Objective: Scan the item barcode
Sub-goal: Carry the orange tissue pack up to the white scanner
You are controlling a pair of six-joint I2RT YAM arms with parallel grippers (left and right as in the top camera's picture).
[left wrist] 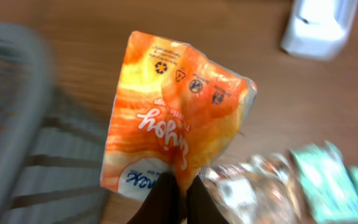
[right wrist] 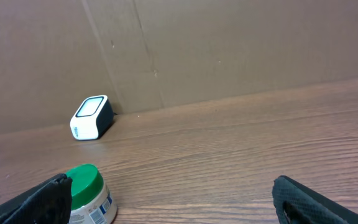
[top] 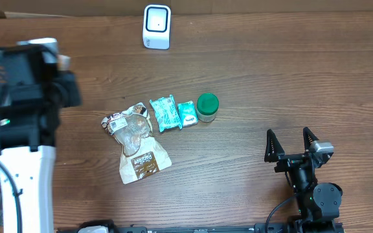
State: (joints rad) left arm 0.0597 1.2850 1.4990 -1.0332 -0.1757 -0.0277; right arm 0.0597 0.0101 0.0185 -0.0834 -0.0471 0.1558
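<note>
My left gripper needs to swing across next, lower and release the pouch, as bare tabletop [top: 243,105] beside the jar is below it and to its right in the overhead view.
My left gripper [left wrist: 184,193] is shut on the bottom edge of an orange tissue pack [left wrist: 173,118], which it holds up in the air with the printed back facing the camera. In the left wrist view the white barcode scanner [left wrist: 319,25] stands at the upper right, well apart from the tissue pack. From overhead the scanner [top: 157,26] is at the table's far edge, and the left arm [top: 24,97] hides the tissue pack. My right gripper [top: 292,144] rests open at the near right with nothing between its fingers.
A clear-and-brown bag [top: 135,142], two teal packets [top: 164,113] [top: 188,114] and a green-lidded jar [top: 207,107] lie mid-table. A grey plastic basket [left wrist: 17,124] stands at the left, below the tissue pack. A cardboard wall [right wrist: 229,50] runs behind the scanner.
</note>
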